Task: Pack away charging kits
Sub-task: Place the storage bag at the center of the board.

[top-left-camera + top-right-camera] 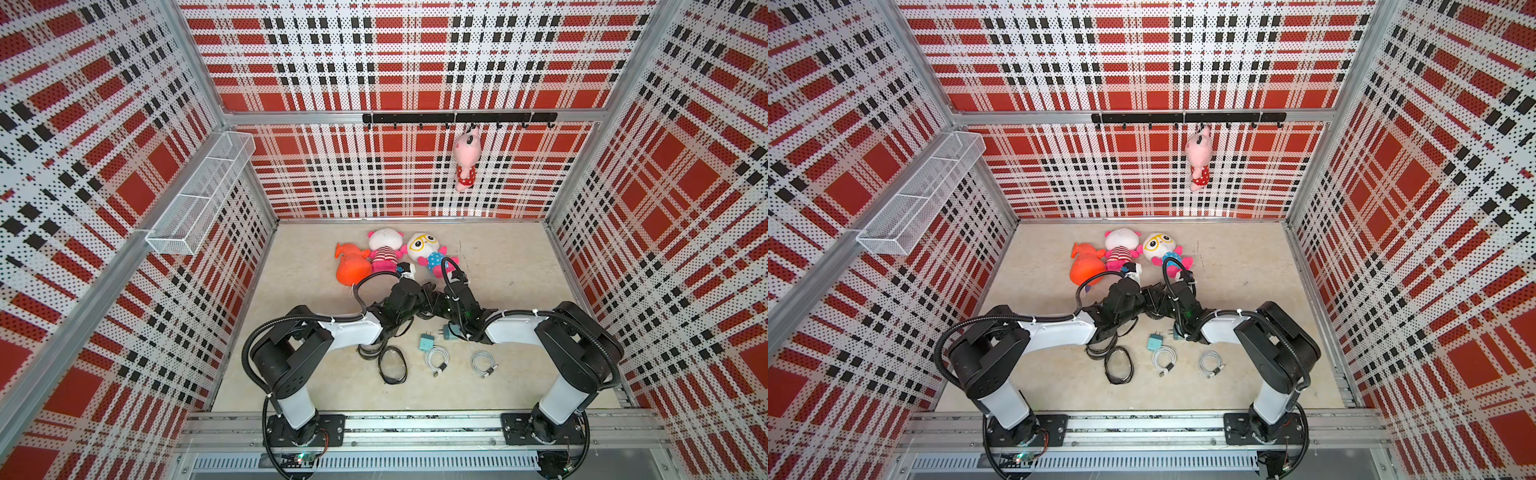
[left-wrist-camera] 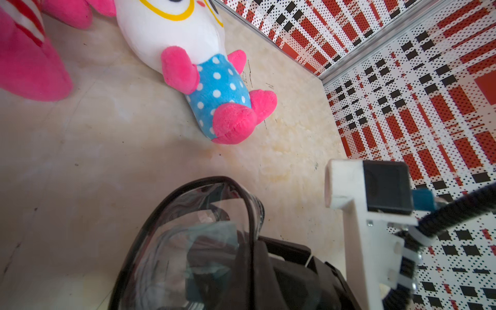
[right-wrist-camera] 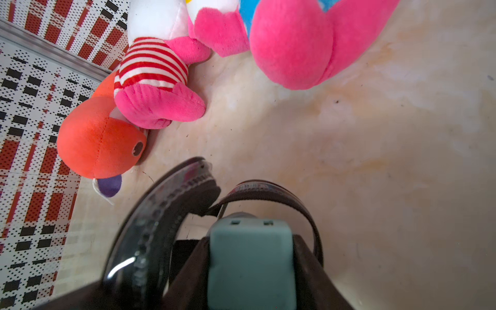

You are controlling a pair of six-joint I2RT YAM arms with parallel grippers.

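Observation:
The teal adapter already shows behind the case's clear side, so the left gripper needs to stay almost still and open its fingers to let go of the case's black rim [image 2: 252, 227].
My right gripper [image 3: 249, 257] is shut on a teal plug adapter [image 3: 249, 265], held at the mouth of an open zip case [image 3: 161, 228] with a black rim. My left gripper [image 2: 252, 257] is shut on that case's rim [image 2: 248, 214], and the teal adapter [image 2: 212, 236] shows through the clear wall. Both grippers meet mid-table under the wrists [image 1: 424, 299]. In both top views two more teal adapters [image 1: 426, 343] [image 1: 451, 331] [image 1: 1155, 341] and two coiled white cables [image 1: 437, 359] [image 1: 483, 363] [image 1: 1164, 359] lie near the front.
A black oval case [image 1: 392, 365] lies beside the left forearm, another partly under it [image 1: 372, 349]. Three plush toys [image 1: 351, 268] [image 1: 384, 253] [image 1: 430, 253] lie just beyond the grippers. A pink plush [image 1: 466, 160] hangs from the hook rail [image 1: 415, 118]. A wire basket [image 1: 199, 195] is on the left wall.

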